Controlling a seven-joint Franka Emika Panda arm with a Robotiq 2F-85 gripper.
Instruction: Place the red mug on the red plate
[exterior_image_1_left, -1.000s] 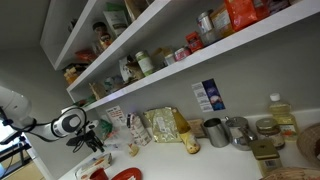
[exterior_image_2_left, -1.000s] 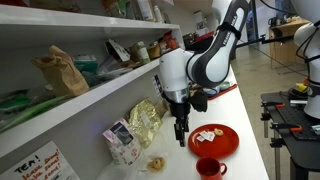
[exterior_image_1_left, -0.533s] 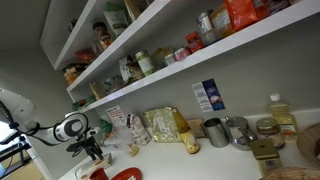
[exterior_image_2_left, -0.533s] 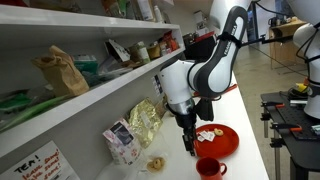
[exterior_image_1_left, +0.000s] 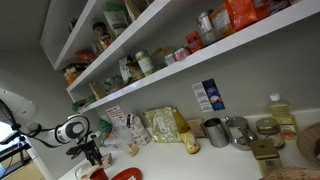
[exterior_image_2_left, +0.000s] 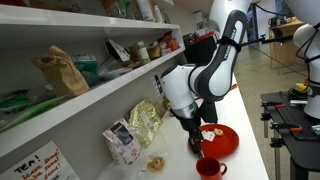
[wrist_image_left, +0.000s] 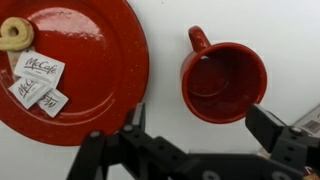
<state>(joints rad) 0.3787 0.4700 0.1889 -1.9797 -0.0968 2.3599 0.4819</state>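
My gripper comes down over the side of the red mug's rim by the red plate (exterior_image_1_left: 104, 172) next, then closes there.
The red mug (wrist_image_left: 224, 82) stands upright and empty on the white counter, handle toward the top of the wrist view. It also shows in an exterior view (exterior_image_2_left: 209, 167). The red plate (wrist_image_left: 78, 62) lies left of it, holding white McCafé packets and a small ring-shaped snack; it also shows in both exterior views (exterior_image_2_left: 227, 140) (exterior_image_1_left: 124, 175). My gripper (wrist_image_left: 203, 115) is open, its fingers spread wider than the mug, hovering just above it and slightly to one side. In an exterior view the gripper (exterior_image_2_left: 196, 146) points down just above the mug.
Snack bags (exterior_image_2_left: 143, 122) and a small carton (exterior_image_2_left: 122, 142) stand against the back wall under a low shelf (exterior_image_2_left: 110, 85). Grey metal cups (exterior_image_1_left: 228, 131) and jars stand further along the counter. A ring snack (exterior_image_2_left: 155, 163) lies on the counter.
The arm has moved down and toward the mug; the gripper now hangs lower, directly over the mug, still open.
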